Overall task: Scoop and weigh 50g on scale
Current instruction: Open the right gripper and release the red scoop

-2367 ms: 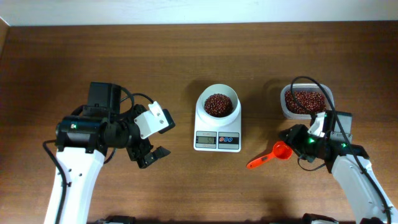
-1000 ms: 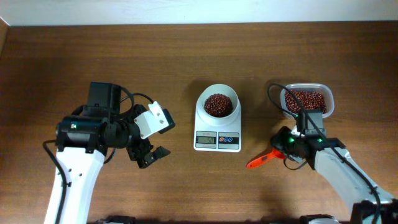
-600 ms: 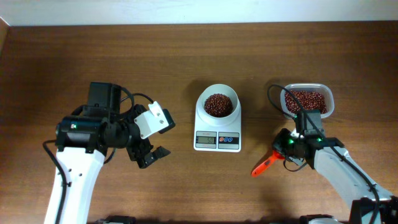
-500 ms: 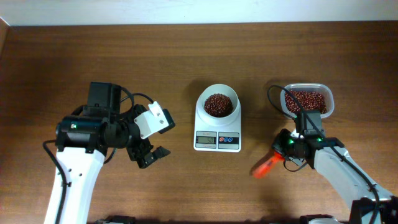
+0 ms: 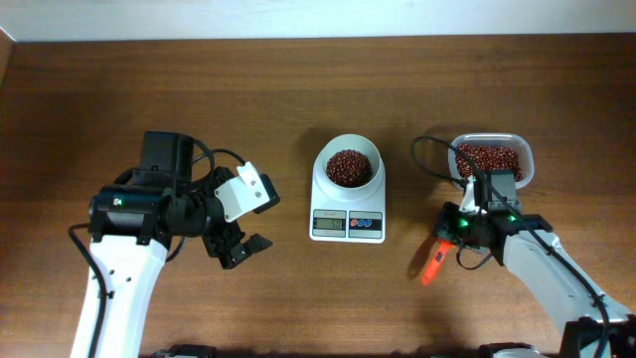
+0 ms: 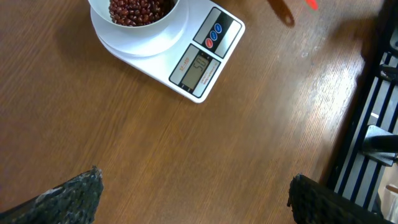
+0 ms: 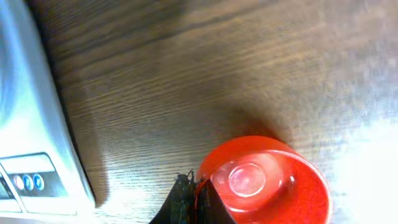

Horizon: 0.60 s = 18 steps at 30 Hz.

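Observation:
My right gripper will swing, turn sideways and let go of the rim, as the bare wood before the tub is to its right in the overhead view.
The white scale (image 5: 347, 204) sits mid-table with its round bowl (image 5: 347, 166) full of red beans; it also shows in the left wrist view (image 6: 199, 62) and at the left edge of the right wrist view (image 7: 28, 124). A red scoop (image 5: 433, 263) hangs just off the table right of the scale, handle pointing down-left. My right gripper (image 5: 452, 235) is shut on the rim of the scoop's cup (image 7: 264, 183), jaws (image 7: 194, 198) pinched together with the red edge between them. My left gripper (image 5: 238, 245) hangs open over bare wood left of the scale (image 6: 196, 202), holding nothing.
A clear plastic tub (image 5: 490, 161) of red beans stands at the back right, just behind my right arm. A black cable loops between the tub and the scale. The table's dark edge and a metal frame (image 6: 373, 124) show in the left wrist view.
My right gripper has shut on the scoop's cup. The scoop's handle has swung from pointing left to pointing down-left. The left arm has not moved.

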{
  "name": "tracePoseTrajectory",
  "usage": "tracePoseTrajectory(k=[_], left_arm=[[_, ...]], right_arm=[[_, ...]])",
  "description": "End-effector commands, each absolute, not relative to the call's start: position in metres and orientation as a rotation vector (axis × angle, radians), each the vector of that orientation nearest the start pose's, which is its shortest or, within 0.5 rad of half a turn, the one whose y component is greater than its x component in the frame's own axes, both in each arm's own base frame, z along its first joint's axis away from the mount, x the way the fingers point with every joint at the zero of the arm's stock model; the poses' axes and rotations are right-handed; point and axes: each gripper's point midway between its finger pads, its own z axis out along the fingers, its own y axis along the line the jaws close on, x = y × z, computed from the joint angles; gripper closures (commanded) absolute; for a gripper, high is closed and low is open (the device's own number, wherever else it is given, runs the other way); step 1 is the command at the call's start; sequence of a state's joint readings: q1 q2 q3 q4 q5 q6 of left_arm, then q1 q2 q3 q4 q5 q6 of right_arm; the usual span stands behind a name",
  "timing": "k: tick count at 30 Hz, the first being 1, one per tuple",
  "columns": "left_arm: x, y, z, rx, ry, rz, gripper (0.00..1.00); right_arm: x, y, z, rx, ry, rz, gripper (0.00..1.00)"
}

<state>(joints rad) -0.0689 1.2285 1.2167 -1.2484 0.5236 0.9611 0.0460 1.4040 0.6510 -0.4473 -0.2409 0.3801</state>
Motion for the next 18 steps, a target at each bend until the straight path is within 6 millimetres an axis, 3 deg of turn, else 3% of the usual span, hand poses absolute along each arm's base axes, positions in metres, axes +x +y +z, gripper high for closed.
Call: tracePoseTrajectory(k=[1,8,12,18], left_arm=[[0.241,-0.102,0.212,1.364,2.207,-0.448,0.01],[0.241,-0.102,0.212,1.364,2.207,-0.447,0.01],[0.241,-0.102,0.212,1.364,2.207,-0.447,0.01],[0.241,-0.102,0.212,1.364,2.207,-0.447,0.01]], right_arm=[[0.289,0.040,0.034,0.014,2.778,0.243,0.96],[0.278,-0.009,0.043,-0.476,2.837,-0.243,0.96],[0.279,-0.012,0.043,-0.600,2.818,-0.282,0.96],[0.269,-0.010,0.036,-0.613,2.851,-0.259,0.96]])
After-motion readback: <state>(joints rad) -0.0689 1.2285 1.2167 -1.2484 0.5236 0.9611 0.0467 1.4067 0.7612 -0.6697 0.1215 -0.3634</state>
